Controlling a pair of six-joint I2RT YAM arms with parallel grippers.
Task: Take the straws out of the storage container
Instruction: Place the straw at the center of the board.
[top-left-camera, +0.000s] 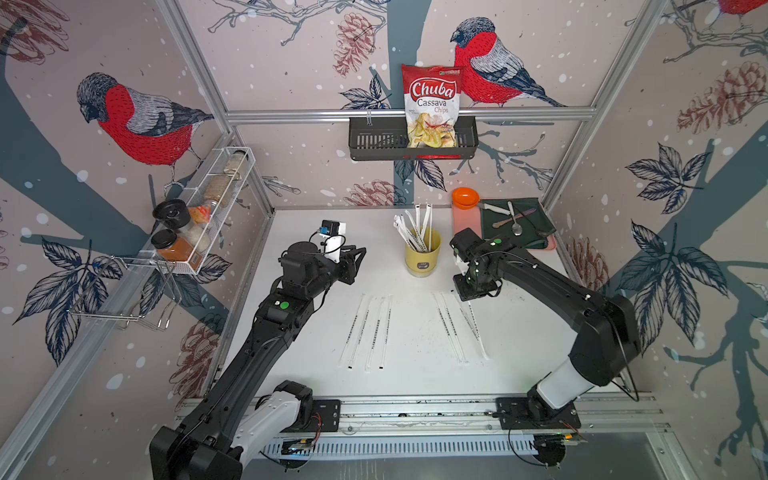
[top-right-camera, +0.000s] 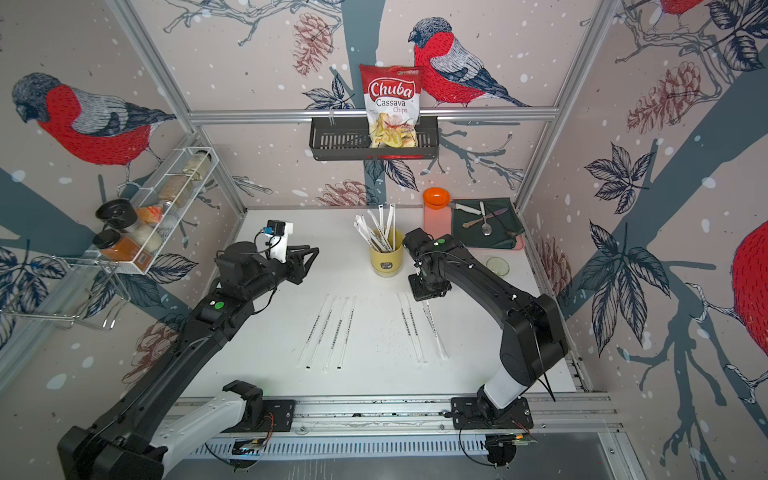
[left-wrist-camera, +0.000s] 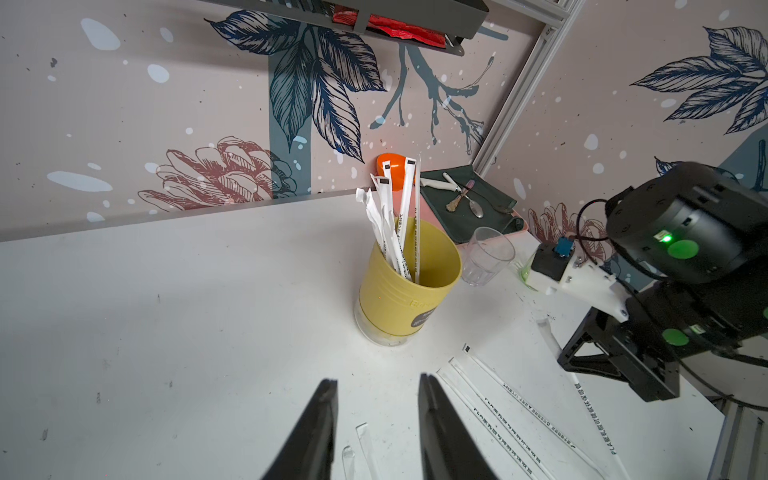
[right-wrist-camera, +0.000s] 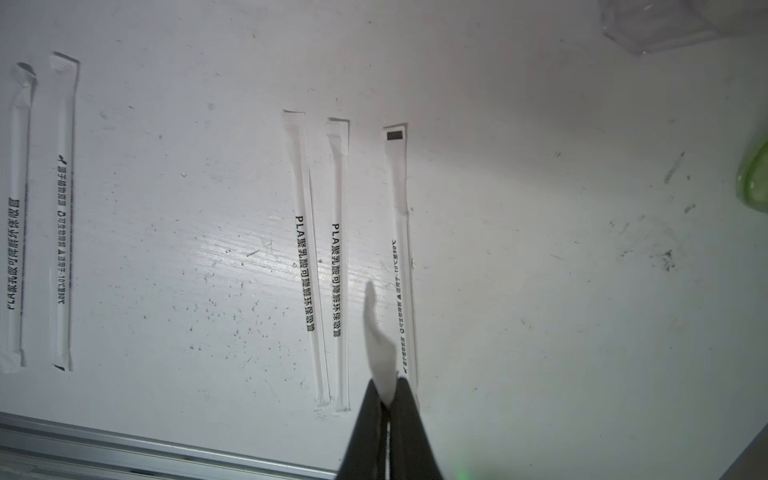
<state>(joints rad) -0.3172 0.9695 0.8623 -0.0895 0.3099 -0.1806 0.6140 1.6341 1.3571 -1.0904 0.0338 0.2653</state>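
Note:
My right gripper moves down toward the table (top-left-camera: 469, 326) (right-wrist-camera: 376, 256) beside the dark-marked straw next and releases the straw seen end-on, since that spot lies below the gripper's closed fingers.
The storage container, a pale yellow cup (top-left-camera: 423, 259) (top-right-camera: 386, 261) (left-wrist-camera: 409, 291), stands upright at the middle back of the table. Several straws (top-left-camera: 415, 228) (top-right-camera: 379, 229) (left-wrist-camera: 395, 216) in white wrappers stick out of it. More straws lie flat in two groups, one left (top-left-camera: 368, 328) and one right (top-left-camera: 453, 328) (right-wrist-camera: 307, 257). My left gripper (top-left-camera: 357, 253) (left-wrist-camera: 376, 380) is open and empty, left of the cup and facing it. My right gripper (top-left-camera: 471, 291) (right-wrist-camera: 388, 388) points down over the right group, shut on a straw (right-wrist-camera: 380, 345) seen end-on.
A clear glass (left-wrist-camera: 486, 257) (top-right-camera: 497, 266) stands right of the cup, behind the right arm. An orange bowl on a pink board (top-left-camera: 465, 199) and a dark green cloth with cutlery (top-left-camera: 517, 222) sit at the back right. A wire spice rack (top-left-camera: 199, 216) hangs on the left wall.

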